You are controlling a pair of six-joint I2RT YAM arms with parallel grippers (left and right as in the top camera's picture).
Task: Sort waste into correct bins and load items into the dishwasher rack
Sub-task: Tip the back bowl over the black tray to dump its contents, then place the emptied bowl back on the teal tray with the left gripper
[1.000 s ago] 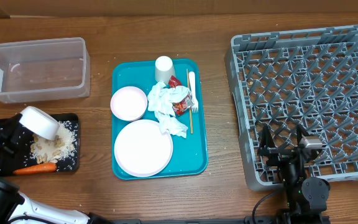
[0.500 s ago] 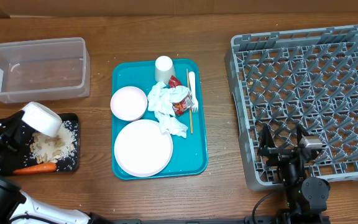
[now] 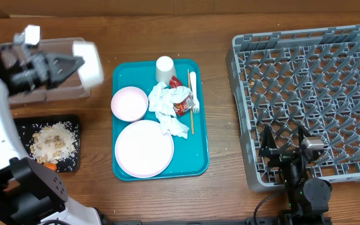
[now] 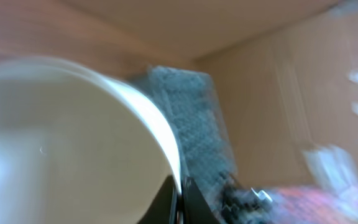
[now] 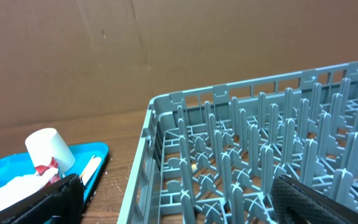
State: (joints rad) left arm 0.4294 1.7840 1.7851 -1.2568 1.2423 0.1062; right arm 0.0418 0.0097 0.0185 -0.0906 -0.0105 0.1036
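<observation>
I next need to move my left gripper right in the overhead view, lower the bowl onto the tray corner beyond the second bowl point(image 3: 134, 74), which is bare, and release it.
My left gripper point(image 3: 74, 64) is shut on the rim of a small white bowl point(image 3: 92, 62) and holds it in the air beside the clear tub point(image 3: 17, 62). The bowl fills the lower left of the blurred left wrist view point(image 4: 61, 137). The black tray point(image 3: 74, 122) holds beige scraps point(image 3: 54, 140) and a bit of the carrot point(image 3: 50, 166). On the teal tray point(image 3: 199, 156) lie the plate point(image 3: 144, 149), the second bowl point(image 3: 129, 103), the cup point(image 3: 165, 67), napkins point(image 3: 166, 111), the red wrapper point(image 3: 182, 103), the fork point(image 3: 193, 84) and the stick point(image 3: 191, 122). My right gripper point(image 3: 282, 140) is open and empty over the grey rack's point(image 3: 311, 75) front left.
The right wrist view shows the rack's far and left walls point(image 5: 148, 155) and pegs, with the cup point(image 5: 48, 148), the fork point(image 5: 91, 168) and the teal tray's corner point(image 5: 92, 152) at the left. Bare wood lies between the teal tray and the rack.
My left arm has lifted the white bowl from over the black tray up and to the right, beside the clear tub. The scraps now show uncovered. The right arm has not moved.
</observation>
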